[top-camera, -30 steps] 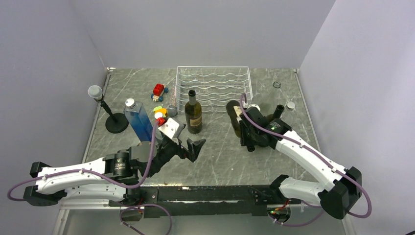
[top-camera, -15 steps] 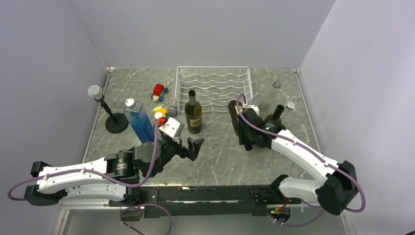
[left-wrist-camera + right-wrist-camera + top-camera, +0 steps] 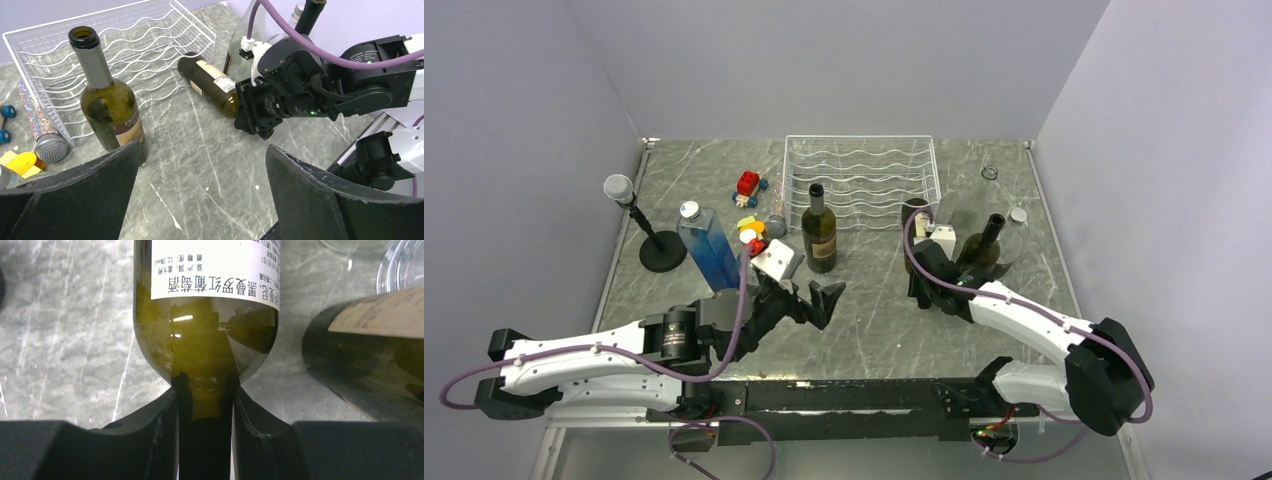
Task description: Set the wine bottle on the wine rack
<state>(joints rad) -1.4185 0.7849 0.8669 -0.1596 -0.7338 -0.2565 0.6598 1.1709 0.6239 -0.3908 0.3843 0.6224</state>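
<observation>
My right gripper holds the bottle's neck, and the bottle's base points to the rack's end slot (image 3: 913, 186) by the clear bottle. Next it will push outward to slide the bottle in there, and then let go of the neck.
The white wire wine rack (image 3: 860, 178) stands at the back middle of the table; it also shows in the left wrist view (image 3: 120, 47). My right gripper (image 3: 917, 270) is shut on the neck of a dark green wine bottle (image 3: 913, 225) that lies level, base toward the rack's right front corner. In the right wrist view the fingers (image 3: 160, 420) pinch the neck below the bottle's labelled body (image 3: 205, 315). The left wrist view shows this bottle (image 3: 210, 81) low over or on the table. My left gripper (image 3: 811, 298) is open and empty, near a standing wine bottle (image 3: 818, 233).
A second dark bottle (image 3: 984, 250) stands right of my right wrist, beside a clear bottle (image 3: 1017, 222). A blue bottle (image 3: 708, 250), a microphone stand (image 3: 646, 235), toys (image 3: 749, 186) and a glittery microphone (image 3: 37, 127) sit left of the rack.
My right gripper has swung nearer and to the left with the bottle in it. The bottle's base has moved back toward the rack. The left arm has barely moved.
</observation>
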